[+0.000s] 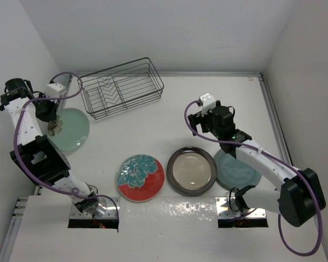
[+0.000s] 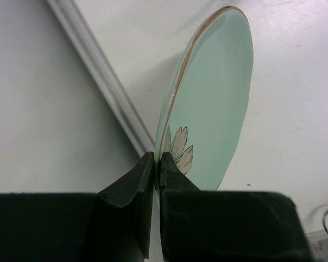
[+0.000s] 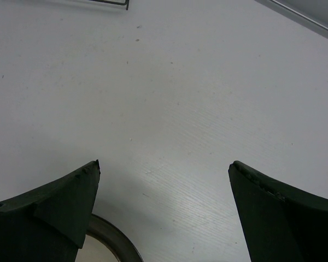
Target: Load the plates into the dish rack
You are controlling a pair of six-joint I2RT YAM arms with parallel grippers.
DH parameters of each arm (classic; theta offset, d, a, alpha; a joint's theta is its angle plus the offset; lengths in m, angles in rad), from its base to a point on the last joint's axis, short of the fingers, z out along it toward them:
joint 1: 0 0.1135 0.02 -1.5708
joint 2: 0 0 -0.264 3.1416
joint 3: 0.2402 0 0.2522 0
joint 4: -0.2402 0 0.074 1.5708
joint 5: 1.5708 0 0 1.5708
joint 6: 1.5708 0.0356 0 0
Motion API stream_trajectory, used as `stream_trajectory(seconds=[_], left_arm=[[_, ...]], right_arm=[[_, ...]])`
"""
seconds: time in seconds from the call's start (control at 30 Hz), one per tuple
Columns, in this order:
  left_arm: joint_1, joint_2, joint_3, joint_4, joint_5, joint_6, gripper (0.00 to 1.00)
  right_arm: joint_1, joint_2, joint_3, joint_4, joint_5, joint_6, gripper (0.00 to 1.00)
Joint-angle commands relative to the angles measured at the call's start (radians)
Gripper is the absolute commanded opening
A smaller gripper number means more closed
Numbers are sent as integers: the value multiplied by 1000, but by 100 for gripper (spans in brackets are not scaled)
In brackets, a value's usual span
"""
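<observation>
I should move my left gripper up, outward and over the dish rack's nearer end [image 1: 103,89] next. Then I should lower it and release the plate there, because those wire slots are empty.
My left gripper [image 1: 48,117] [image 2: 157,161] is shut on the rim of the pale mint-green plate [image 1: 71,129] [image 2: 210,109], which has a pale flower print and is held tilted on edge at the table's left, just in front of the dish rack [image 1: 120,87]. The dark wire rack stands at the back with no plates in it. The red plate with teal flowers [image 1: 140,177], the cream plate with dark brown rim [image 1: 191,170] [image 3: 112,240] and the blue-teal plate [image 1: 236,170] lie flat in a row at the front. My right gripper [image 1: 208,123] [image 3: 164,169] is open and empty above bare table behind the cream plate.
A raised metal strip [image 1: 270,106] runs along the table's right edge and another along the left edge [image 2: 106,87]. White walls close in the left, back and right. The right arm crosses over part of the blue-teal plate.
</observation>
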Motion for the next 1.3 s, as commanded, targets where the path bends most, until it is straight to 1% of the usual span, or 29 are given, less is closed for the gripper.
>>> stream_trajectory(seconds=[0.0,0.03,0.07,0.1,0.13,0.17,0.2,0.33,0.4,0.47,0.5,0.57,0.6,0.67,0.73,0.83,0.87,0.9,0.93,1.03,1.17,1.27], left_arm=[[-17,-84,87,178,-25,-39,0],[-34,-104,94,215,-70,-42,0],[-45,-110,98,288,-101,-48,0],[-54,-114,115,322,-167,-50,0],[-72,-108,127,358,-195,-51,0],[-80,-98,141,441,-222,-59,0],[-85,-88,170,485,-270,-80,0],[-157,-13,250,718,-361,-126,0],[-189,12,320,763,-368,-161,0],[-227,55,379,780,-343,-190,0],[-246,86,434,784,-321,-200,0],[-260,113,485,787,-290,-217,0],[-289,138,514,798,-290,-220,0],[-327,159,523,846,-304,-200,0],[-390,192,526,891,-324,-180,0],[-456,264,590,898,-306,-180,0],[-467,287,648,883,-286,-186,0],[-479,328,670,858,-237,-188,0],[-488,345,681,860,-220,-188,0],[-504,382,666,882,-142,-175,0],[-510,417,677,906,-57,-232,0],[-510,439,655,907,48,-209,0]], right_arm=[[4,0,-4,71,13,-17,99],[4,3,2,74,10,-17,99],[3,9,2,83,4,-17,99],[4,12,4,86,1,-17,99],[4,14,5,89,-3,-17,99],[4,15,4,92,-5,-17,99],[4,18,5,98,-8,-17,99],[4,29,-1,102,-10,-21,99],[4,38,2,91,-3,-59,99],[4,52,13,77,6,-78,99],[4,60,18,77,6,-84,99],[4,81,21,89,6,-99,99],[3,89,28,94,1,-107,99],[4,124,39,109,-6,-122,99],[3,156,71,115,-11,-130,99],[3,233,139,105,-19,-129,99],[4,253,154,95,-34,-125,99],[3,287,183,91,-42,-122,99],[4,302,195,88,-51,-115,99],[4,348,228,92,-57,-106,99],[4,387,266,74,-65,-118,99],[4,408,291,66,-62,-132,99]])
